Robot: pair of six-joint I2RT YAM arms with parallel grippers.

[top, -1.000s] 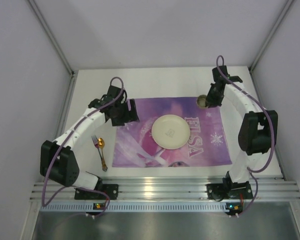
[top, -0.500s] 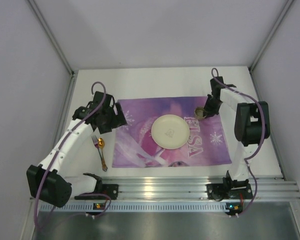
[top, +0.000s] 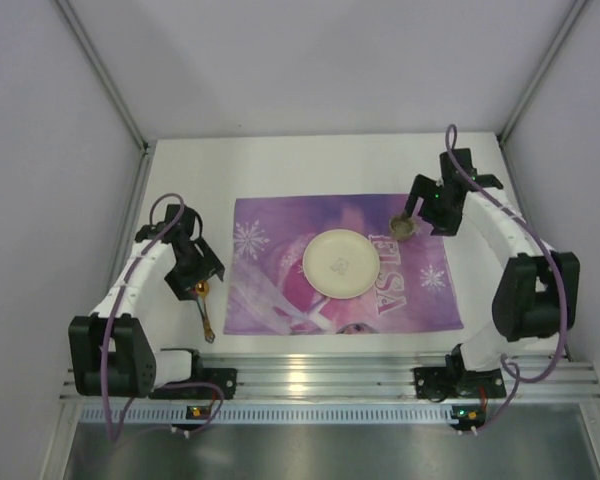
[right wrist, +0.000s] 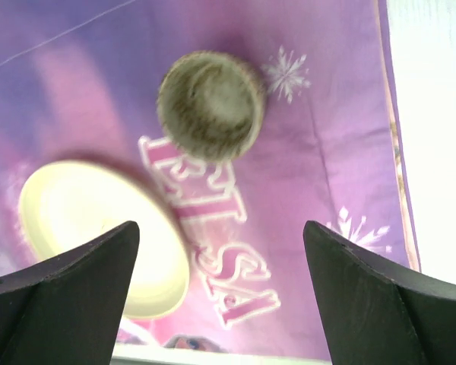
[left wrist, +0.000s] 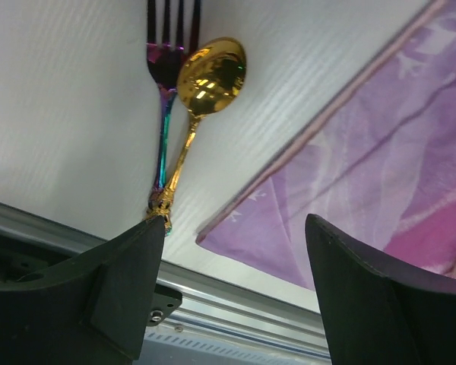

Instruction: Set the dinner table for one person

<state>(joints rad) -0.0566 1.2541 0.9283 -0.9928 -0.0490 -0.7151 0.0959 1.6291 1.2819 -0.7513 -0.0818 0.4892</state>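
Note:
The gold spoon's bowl [left wrist: 213, 74] lies beside the fork [left wrist: 165, 91], below the gripper's parted fingers. Next, my left gripper comes down open onto that bowl and closes on it.
The dinner table [top: 180, 180] is a white top carrying a purple ELSA placemat [top: 270, 225]. On the mat sit a cream plate [top: 340, 263] and, at its far right, a small brown cup [top: 403, 226] standing upright. My right gripper [top: 417, 208] hangs open just above and beside the cup [right wrist: 210, 105], nothing between its fingers [right wrist: 76, 289]. Left of the mat a gold spoon [left wrist: 210, 72] and an iridescent fork [left wrist: 165, 91] lie side by side on the table. My left gripper [top: 195, 270] hovers open over them, holding nothing.
A ribbed aluminium rail [top: 320, 375] runs along the near edge with both arm bases on it. Grey walls close in the table on the left, right and far sides. The mat's near-left corner [left wrist: 213, 236] lies close to the cutlery handles.
My right gripper opened and let go of the cup, which now stands on the mat. My left arm swung off the mat to the left, over the fork and spoon.

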